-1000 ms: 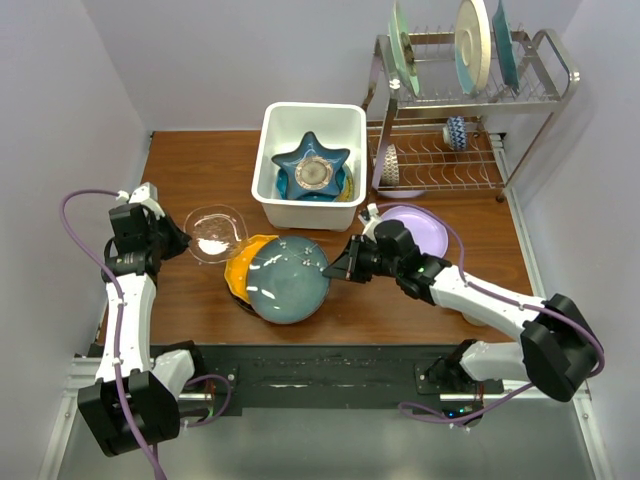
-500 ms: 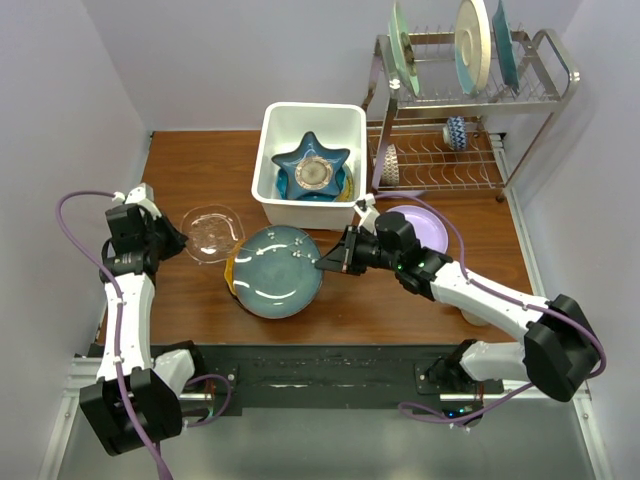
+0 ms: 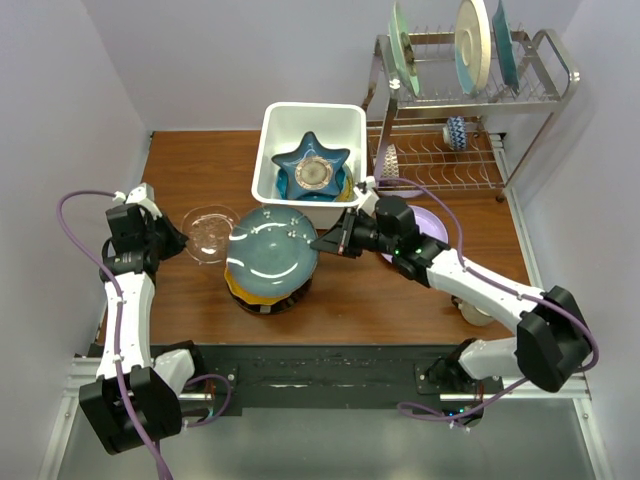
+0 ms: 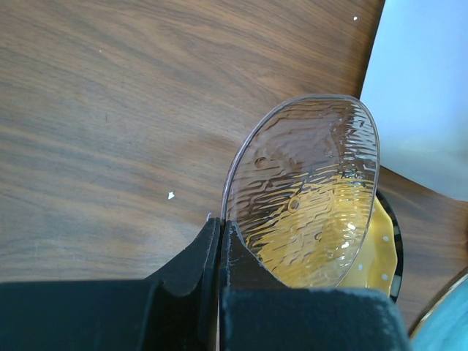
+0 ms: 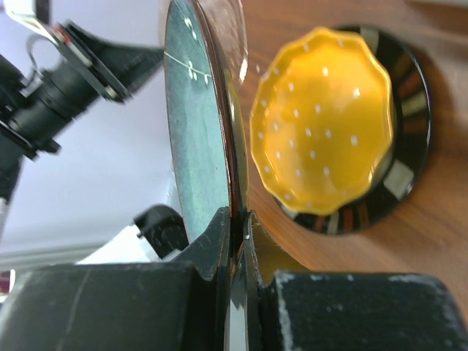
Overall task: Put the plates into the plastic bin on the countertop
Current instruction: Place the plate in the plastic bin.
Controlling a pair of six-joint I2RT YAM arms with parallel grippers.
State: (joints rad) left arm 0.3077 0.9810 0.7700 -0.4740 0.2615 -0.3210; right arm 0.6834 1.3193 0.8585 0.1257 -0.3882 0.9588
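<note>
The robot's right gripper will next carry the teal plate outward over the blue star-shaped plate (image 3: 312, 170) in the bin, then lower the teal plate and release it.
My right gripper (image 3: 322, 243) (image 5: 238, 219) is shut on the rim of the dark teal plate (image 3: 272, 250) (image 5: 194, 124). That plate hangs above the orange dotted plate (image 5: 322, 121) (image 3: 243, 290), which lies on the black-rimmed striped plate (image 5: 411, 110). At the left of the countertop (image 3: 190, 160), my left gripper (image 3: 178, 240) (image 4: 221, 223) is shut on the edge of the clear glass plate (image 3: 212, 232) (image 4: 307, 197). The white plastic bin (image 3: 262, 175) stands just behind and holds the blue star-shaped plate (image 3: 312, 170). A lilac plate (image 3: 432, 228) lies partly under my right arm.
A metal wire dish rack (image 3: 500, 95) stands at the back right with three large plates upright on top and small items on its lower shelf. A small cream mug (image 3: 478, 312) sits under the right forearm. A black rail (image 3: 320, 365) runs along the near edge.
The right gripper has lifted the teal plate off the orange plate and carried it up and back toward the bin. The left gripper has kept hold of the glass plate, barely moving.
</note>
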